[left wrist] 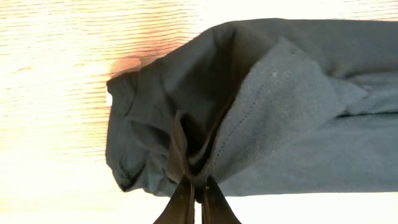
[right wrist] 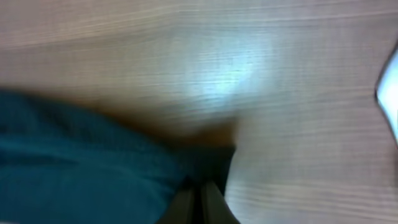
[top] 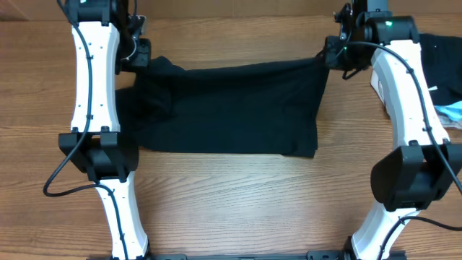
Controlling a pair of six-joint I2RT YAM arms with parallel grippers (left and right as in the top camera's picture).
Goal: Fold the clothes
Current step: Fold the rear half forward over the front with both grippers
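Observation:
My left gripper moves back and down to the garment's near edge [top: 154, 149] [left wrist: 239, 194] next and lets go of the garment's corner. That edge lies below the fingers and toward my base.
A black garment [top: 231, 108] lies spread across the wooden table in the overhead view. My left gripper [top: 144, 58] is shut on its far left corner, where the cloth bunches into folds [left wrist: 205, 112] just above the fingertips [left wrist: 198, 186]. My right gripper [top: 333, 54] is shut on the far right corner; the right wrist view is blurred and shows dark cloth [right wrist: 93, 168] at the fingertips [right wrist: 202, 190]. The garment's far edge is stretched between the two grippers.
Another dark garment [top: 440, 61] and a light blue cloth [top: 451, 113] lie at the right edge of the table. Bare wood [top: 238, 202] runs in front of the garment between the two arm bases.

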